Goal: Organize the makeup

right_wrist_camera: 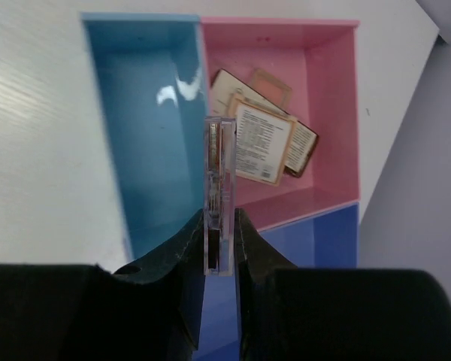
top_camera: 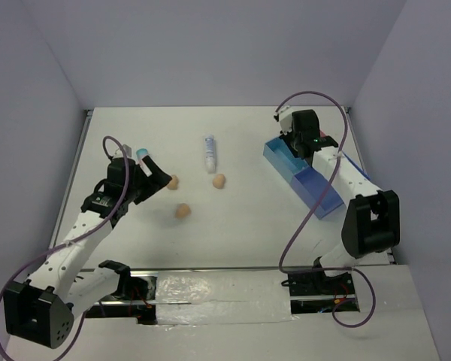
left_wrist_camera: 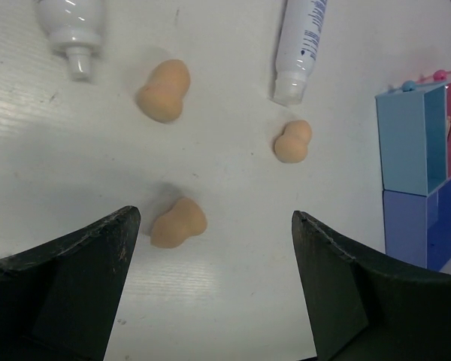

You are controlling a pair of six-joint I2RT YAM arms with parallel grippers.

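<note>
The right gripper shifts up and to its right in the wrist view next, lowers and releases this palette, since the pink section already holding palettes lies there.
Three peach sponges lie on the table (top_camera: 233,226): one (left_wrist_camera: 178,222) just beyond my left fingers, one (left_wrist_camera: 164,91) farther off, one (left_wrist_camera: 293,141) to the right. A white tube with blue print (left_wrist_camera: 301,45) lies past them. A second whitish tube (left_wrist_camera: 74,26) is at the far left; its teal end (top_camera: 141,153) shows beside my left gripper. My left gripper (left_wrist_camera: 214,216) is open and empty above the table. My right gripper (right_wrist_camera: 219,218) is shut on a clear flat palette (right_wrist_camera: 219,173), held edge-on over the tray. Several flat palettes (right_wrist_camera: 267,139) lie in the pink compartment.
The divided tray (top_camera: 316,197) stands at the right with a light blue compartment (right_wrist_camera: 146,135), a pink one (right_wrist_camera: 331,90) and a dark blue one (right_wrist_camera: 323,241). The enclosure's walls rise close behind and beside the table.
</note>
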